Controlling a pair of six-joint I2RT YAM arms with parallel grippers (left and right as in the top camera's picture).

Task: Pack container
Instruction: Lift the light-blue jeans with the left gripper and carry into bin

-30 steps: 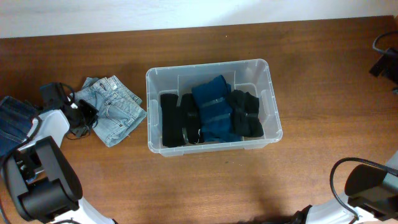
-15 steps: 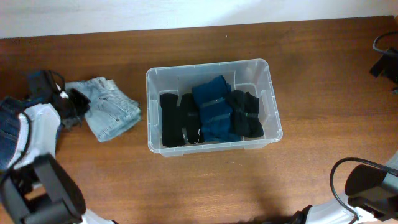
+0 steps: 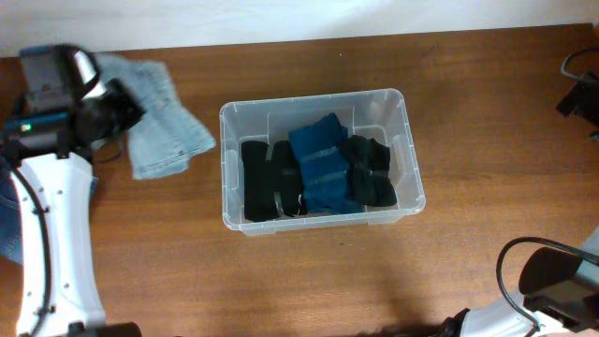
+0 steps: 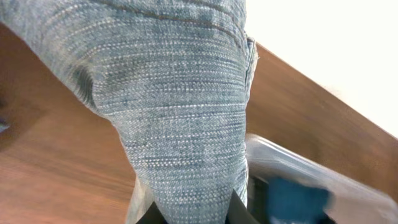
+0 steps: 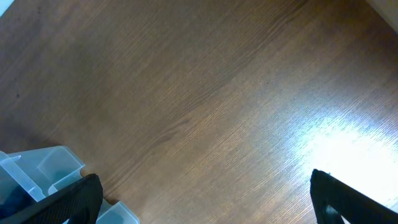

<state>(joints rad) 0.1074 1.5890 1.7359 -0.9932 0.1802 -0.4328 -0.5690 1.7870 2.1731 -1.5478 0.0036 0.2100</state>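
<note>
The left gripper carries the jeans over the open container's nearest side next, down onto the black clothes there, and releases them, since they hang outside.
The clear plastic container stands at the table's middle with black and blue folded clothes inside. My left gripper is shut on light-blue folded denim jeans, lifted off the table left of the container. In the left wrist view the denim fills the frame between my fingers, with the container's corner at the lower right. My right gripper is open and empty above bare wood, with the container's corner at its lower left.
A darker blue denim piece lies at the far left edge under the left arm. Black cables and a dark object sit at the right edge. The right arm's base is at the lower right corner.
My left gripper has lifted the light denim off the table and carried it up and back; the cloth now hangs from the jaws. The right arm has not moved.
</note>
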